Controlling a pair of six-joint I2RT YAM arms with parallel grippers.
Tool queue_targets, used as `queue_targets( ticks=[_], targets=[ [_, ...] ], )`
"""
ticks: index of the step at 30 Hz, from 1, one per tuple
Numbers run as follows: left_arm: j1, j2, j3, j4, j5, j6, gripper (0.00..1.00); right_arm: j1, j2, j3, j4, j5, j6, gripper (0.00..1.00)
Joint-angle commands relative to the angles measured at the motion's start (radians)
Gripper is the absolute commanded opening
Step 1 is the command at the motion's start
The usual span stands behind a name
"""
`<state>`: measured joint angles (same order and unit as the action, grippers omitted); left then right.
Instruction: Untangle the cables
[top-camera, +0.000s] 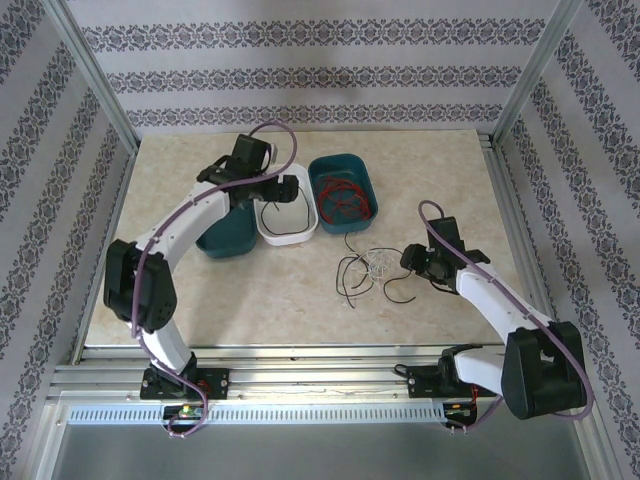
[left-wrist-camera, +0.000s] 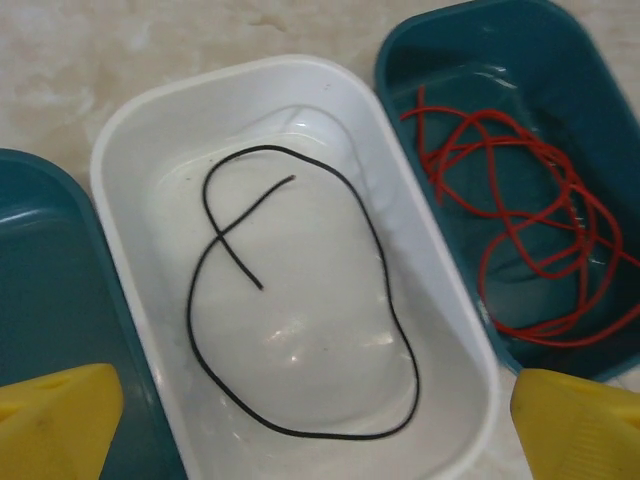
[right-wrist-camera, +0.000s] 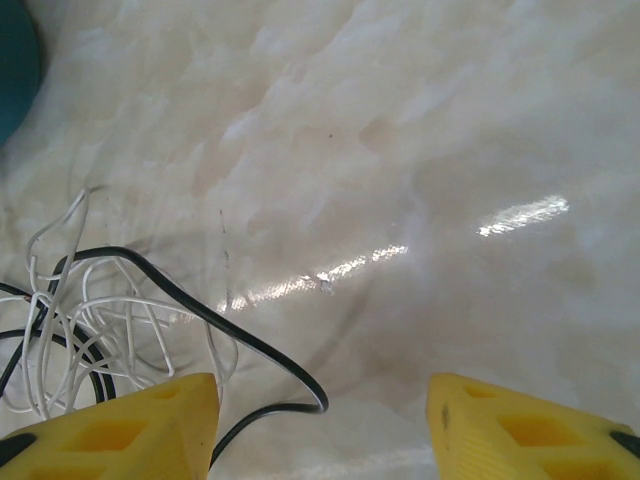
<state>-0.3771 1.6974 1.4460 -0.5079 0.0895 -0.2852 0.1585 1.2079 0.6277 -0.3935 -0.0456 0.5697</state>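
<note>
My left gripper should next move back past the white bin and down onto that outer bend (top-camera: 339, 273), because a black cable's bend bulges clear of the whitish wires.
My left gripper (left-wrist-camera: 318, 428) hangs open over the white bin (left-wrist-camera: 130, 130), its yellow fingers wide apart and holding nothing. One black cable (left-wrist-camera: 190, 345) lies in a loose loop on that bin's floor. Red cables (left-wrist-camera: 481, 275) lie coiled in the teal bin (left-wrist-camera: 400, 40) to its right. A tangle of whitish and black cables (top-camera: 375, 265) lies on the table. My right gripper (right-wrist-camera: 325, 428) is low beside it, open. The whitish wires (right-wrist-camera: 90, 320) sit by its left finger, and a bend of black cable (right-wrist-camera: 266, 351) lies between the fingers, not pinched.
A second teal bin (top-camera: 225, 245) stands left of the white bin (top-camera: 290, 235), under the left arm. The three bins sit in a row at the back centre. Metal frame rails edge the tabletop (top-camera: 440, 180).
</note>
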Motion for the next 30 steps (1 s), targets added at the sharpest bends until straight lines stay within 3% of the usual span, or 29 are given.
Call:
queue_targets(
  ticks=[1,10,16,20,23,30],
  targets=[
    [-0.054,-0.039,-0.083,0.100,0.024,-0.069,0.99,-0.013,0.040,0.000,0.046,-0.049,-0.029,0.57],
    [-0.240,-0.021,-0.192,0.259,-0.003,-0.140,0.99,-0.011,0.186,0.035,0.120,-0.114,-0.042,0.55],
    [-0.323,0.046,-0.241,0.354,-0.023,-0.193,1.00,-0.010,0.214,0.038,0.150,-0.128,-0.046,0.35],
    [-0.361,0.098,-0.250,0.376,-0.044,-0.202,0.89,-0.008,0.187,0.031,0.132,-0.120,-0.060,0.13],
    [-0.379,0.130,-0.261,0.396,-0.039,-0.222,0.81,0.002,0.135,0.027,0.092,-0.094,-0.073,0.04],
    [-0.411,0.183,-0.266,0.408,-0.059,-0.228,0.59,0.036,-0.002,0.036,-0.008,-0.010,-0.097,0.09]
  ],
)
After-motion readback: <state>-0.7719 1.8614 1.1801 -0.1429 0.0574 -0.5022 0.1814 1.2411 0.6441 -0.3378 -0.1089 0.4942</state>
